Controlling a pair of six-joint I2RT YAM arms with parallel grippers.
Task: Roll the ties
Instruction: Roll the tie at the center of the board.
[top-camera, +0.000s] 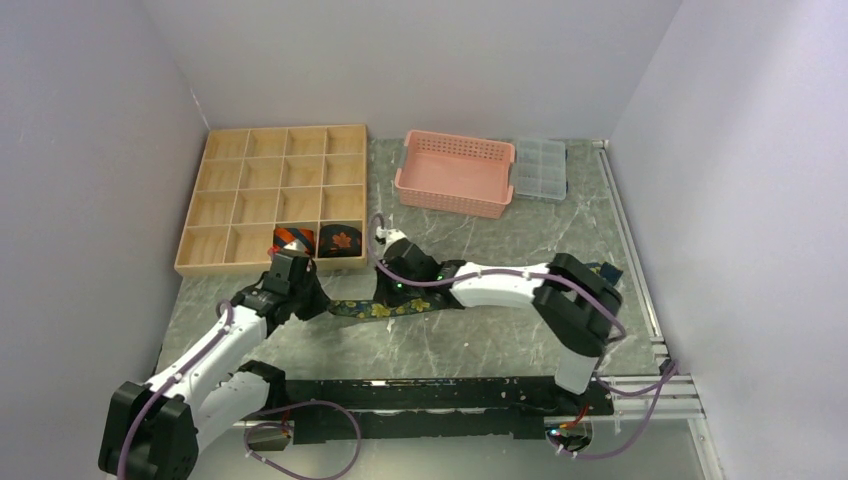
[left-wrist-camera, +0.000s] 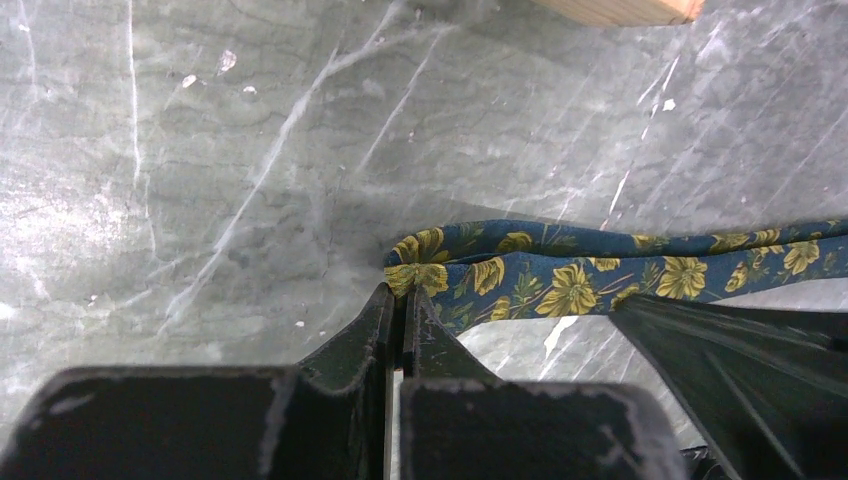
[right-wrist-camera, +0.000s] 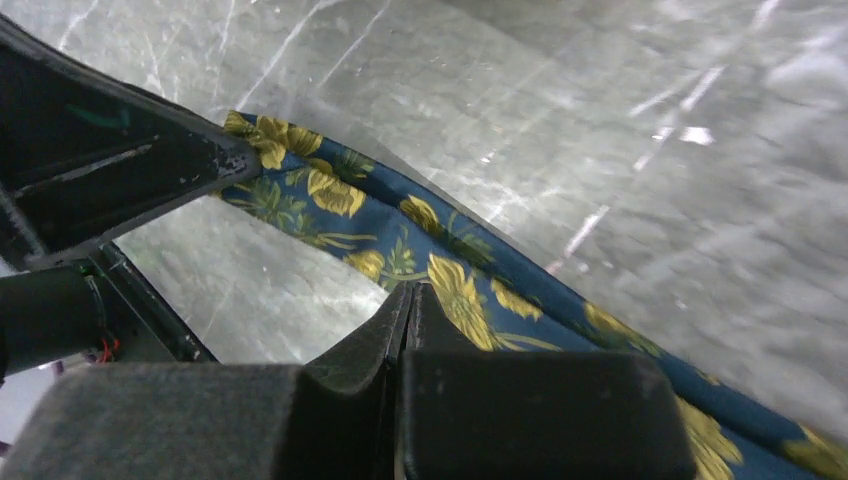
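Note:
The tie is still unrolled, so next I will move my left gripper toward my right gripper, fold the tie's pinched end onto the flowered part beside its fingers, then let go.
A dark blue tie with a yellow-green floral print (top-camera: 400, 308) lies across the marble tabletop, and its right part runs under my right arm. My left gripper (top-camera: 318, 303) is shut on the tie's folded left end (left-wrist-camera: 415, 272), with its tips (left-wrist-camera: 403, 295) pinching the fabric. My right gripper (top-camera: 383, 295) is shut. Its tips (right-wrist-camera: 410, 290) rest against the near edge of the floral tie (right-wrist-camera: 450, 270), a short way along from the left gripper, and no fabric shows between them. An orange-and-black striped tie (top-camera: 293, 240) and a black tie with an orange leaf (top-camera: 340, 240) sit rolled in tray compartments.
A wooden compartment tray (top-camera: 270, 180) stands at the back left, its near edge just beyond the left gripper. A pink basket (top-camera: 455, 175) and a clear plastic organiser (top-camera: 540, 168) sit at the back. A metal rail (top-camera: 630, 270) runs along the table's right edge.

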